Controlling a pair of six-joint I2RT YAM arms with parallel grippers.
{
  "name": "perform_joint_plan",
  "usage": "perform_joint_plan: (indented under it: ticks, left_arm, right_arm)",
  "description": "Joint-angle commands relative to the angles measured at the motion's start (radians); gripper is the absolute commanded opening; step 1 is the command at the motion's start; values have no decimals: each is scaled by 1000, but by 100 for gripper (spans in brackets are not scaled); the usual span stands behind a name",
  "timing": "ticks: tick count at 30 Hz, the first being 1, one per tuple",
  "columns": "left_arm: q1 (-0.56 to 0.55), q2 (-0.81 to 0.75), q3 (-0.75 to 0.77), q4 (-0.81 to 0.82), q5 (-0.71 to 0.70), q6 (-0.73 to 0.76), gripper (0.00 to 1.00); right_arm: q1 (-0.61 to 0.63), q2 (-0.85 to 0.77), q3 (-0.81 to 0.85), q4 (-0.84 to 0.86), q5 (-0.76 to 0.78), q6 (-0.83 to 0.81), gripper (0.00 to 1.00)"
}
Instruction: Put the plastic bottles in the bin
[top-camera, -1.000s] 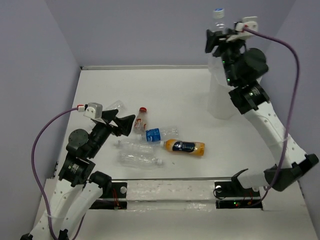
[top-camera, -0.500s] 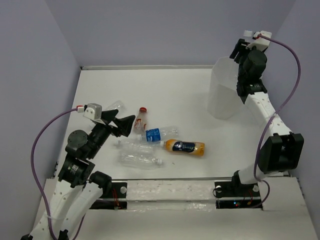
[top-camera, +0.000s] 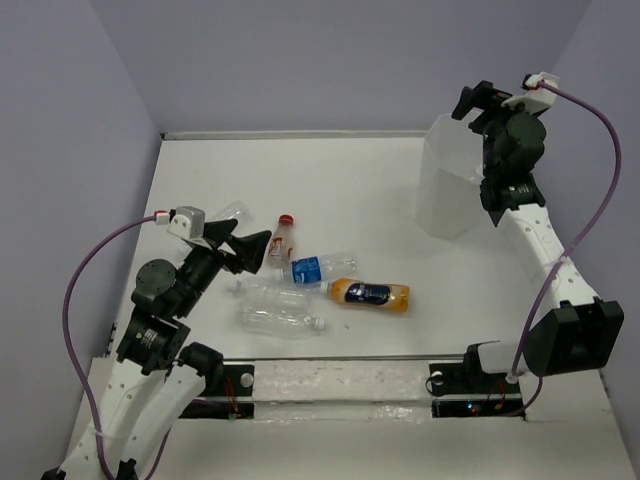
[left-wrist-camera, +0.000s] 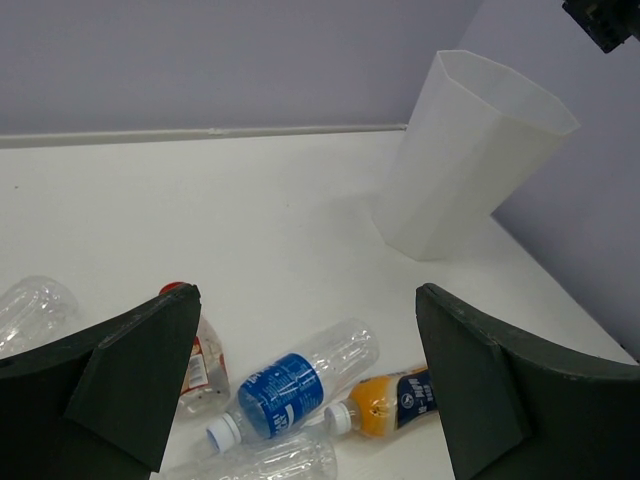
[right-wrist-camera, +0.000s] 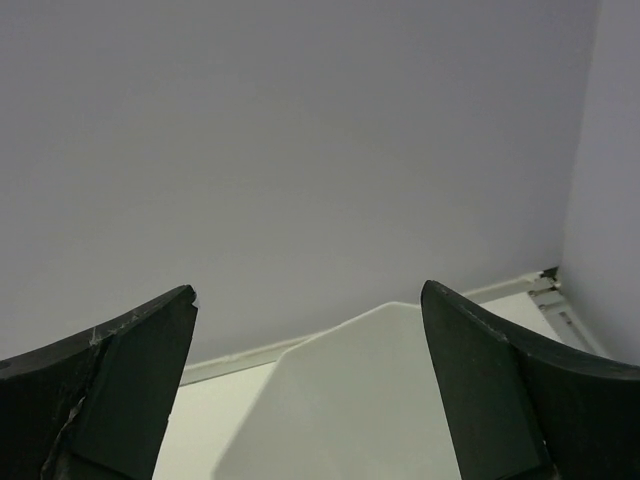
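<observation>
The robot's right gripper should next swing from the bin (top-camera: 445, 185) down onto the body of the red-capped bottle, since that lies below the gripper and to its left in the top view.
Several plastic bottles lie left of centre on the table: a red-capped one (top-camera: 283, 238), a blue-labelled one (top-camera: 318, 267), an orange one (top-camera: 372, 294) and clear ones (top-camera: 280, 319). My left gripper (top-camera: 262, 250) hovers open just left of them. The left wrist view shows the blue-labelled bottle (left-wrist-camera: 295, 385) and the orange bottle (left-wrist-camera: 395, 400) between and beyond its open fingers (left-wrist-camera: 140, 370). The white bin (top-camera: 445, 185) stands at the back right. My right gripper (top-camera: 472, 103) is open and empty above the bin's rim (right-wrist-camera: 370, 400).
A clear bottle (top-camera: 232, 212) lies apart, behind my left gripper. Purple walls close in the table on the left, back and right. The right arm's cable (top-camera: 600, 150) loops by the right wall.
A second ago my right gripper held a blue-capped clear bottle over the bin. It has since opened, swung back to the right, and the bottle is gone from view. The left arm stayed still.
</observation>
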Motion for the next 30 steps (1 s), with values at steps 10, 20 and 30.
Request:
perform_joint_plan:
  ticks: [10, 20, 30]
  left_arm:
    - [16, 4, 11, 29, -8, -1, 99]
    - [17, -19, 22, -3, -100, -10, 99]
    - [13, -24, 20, -6, -106, -13, 99]
  right_arm:
    - [563, 180, -32, -121, 45, 146, 93]
    - [742, 556, 132, -276, 23, 362, 100]
    - [795, 711, 192, -279, -91, 474, 100]
